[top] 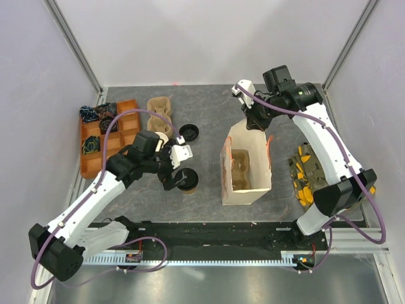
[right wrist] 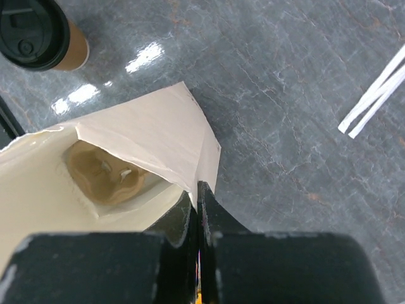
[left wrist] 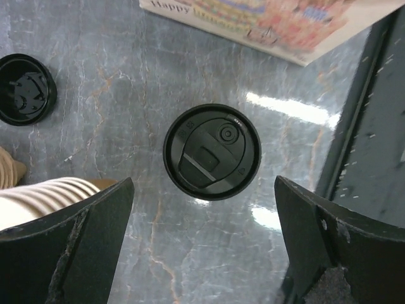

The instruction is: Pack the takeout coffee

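Note:
The coffee stands beyond the open fingers of my left gripper, so I will next lower that gripper and move it to the right in the top view, around the coffee's black lid [top: 188,179] [left wrist: 212,152].
The takeout coffee [top: 186,180] [left wrist: 212,152], a tan cup under a black lid, stands upright on the grey table left of the bag; it also shows in the right wrist view as the coffee [right wrist: 35,31]. My left gripper [top: 176,168] [left wrist: 204,209] hovers over it, open wide, with the cup lying just beyond its fingertips and untouched. The white paper bag [top: 247,190] [right wrist: 145,133] stands open with a brown cup carrier [top: 240,168] [right wrist: 104,174] inside. My right gripper [top: 256,123] [right wrist: 197,190] is shut on the bag's far top edge.
A loose black lid [top: 188,132] [left wrist: 25,88] lies beyond the coffee. A stack of lidless cups [left wrist: 38,196] lies beside my left finger. An orange compartment tray [top: 85,171] sits far left, a cardboard carrier [top: 160,107] to the right of it, and yellow packets [top: 304,174] at the right.

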Controlling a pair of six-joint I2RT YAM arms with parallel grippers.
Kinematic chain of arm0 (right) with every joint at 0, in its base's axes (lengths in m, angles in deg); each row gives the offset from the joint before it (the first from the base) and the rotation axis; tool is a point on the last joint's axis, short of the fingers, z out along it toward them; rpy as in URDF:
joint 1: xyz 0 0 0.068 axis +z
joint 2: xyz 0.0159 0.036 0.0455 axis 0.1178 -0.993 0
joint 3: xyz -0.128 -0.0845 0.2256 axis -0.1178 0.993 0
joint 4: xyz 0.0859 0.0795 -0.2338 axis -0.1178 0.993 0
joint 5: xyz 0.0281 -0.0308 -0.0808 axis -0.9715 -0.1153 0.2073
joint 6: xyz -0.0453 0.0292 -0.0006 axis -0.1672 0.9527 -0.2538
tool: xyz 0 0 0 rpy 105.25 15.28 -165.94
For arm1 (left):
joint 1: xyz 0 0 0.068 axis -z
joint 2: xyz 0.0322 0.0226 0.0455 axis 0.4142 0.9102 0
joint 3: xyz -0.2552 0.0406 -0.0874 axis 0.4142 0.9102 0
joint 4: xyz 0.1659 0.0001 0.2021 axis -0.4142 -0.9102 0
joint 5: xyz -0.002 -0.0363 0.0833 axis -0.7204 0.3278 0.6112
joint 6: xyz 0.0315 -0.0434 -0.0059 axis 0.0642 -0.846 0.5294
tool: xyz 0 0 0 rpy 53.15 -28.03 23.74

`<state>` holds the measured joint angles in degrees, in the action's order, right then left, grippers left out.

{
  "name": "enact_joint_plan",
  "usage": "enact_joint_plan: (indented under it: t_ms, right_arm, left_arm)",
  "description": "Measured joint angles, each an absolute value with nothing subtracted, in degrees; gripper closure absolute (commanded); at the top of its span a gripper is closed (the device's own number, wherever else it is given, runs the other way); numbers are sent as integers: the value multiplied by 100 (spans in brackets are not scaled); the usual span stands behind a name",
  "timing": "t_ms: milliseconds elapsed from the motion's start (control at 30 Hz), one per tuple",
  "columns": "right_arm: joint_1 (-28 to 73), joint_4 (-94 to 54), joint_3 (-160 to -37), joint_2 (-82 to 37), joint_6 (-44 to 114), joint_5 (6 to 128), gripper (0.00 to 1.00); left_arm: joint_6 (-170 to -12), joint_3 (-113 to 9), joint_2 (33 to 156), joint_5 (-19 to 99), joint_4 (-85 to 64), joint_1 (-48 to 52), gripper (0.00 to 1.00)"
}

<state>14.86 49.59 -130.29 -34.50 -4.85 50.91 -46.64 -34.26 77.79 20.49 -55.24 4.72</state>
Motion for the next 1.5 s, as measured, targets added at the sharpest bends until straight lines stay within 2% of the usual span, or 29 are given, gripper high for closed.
enact_joint_plan:
  t_ms: [267,933,1500]
  right_arm:
    - [1591,4609,-12760,-3131,313,5614,100]
    - [1777,4231,-11849,-1962,1460,6167,100]
    - [1825,4021,-11429,-1761,2376,6726,100]
  left_arm:
    - [-4358,-2806,7781,2631,-4756,816,0]
    - [-3923,-2712,8443,1931,-4544,868,2]
    - [-3799,-2668,8638,1907,-4540,875,6]
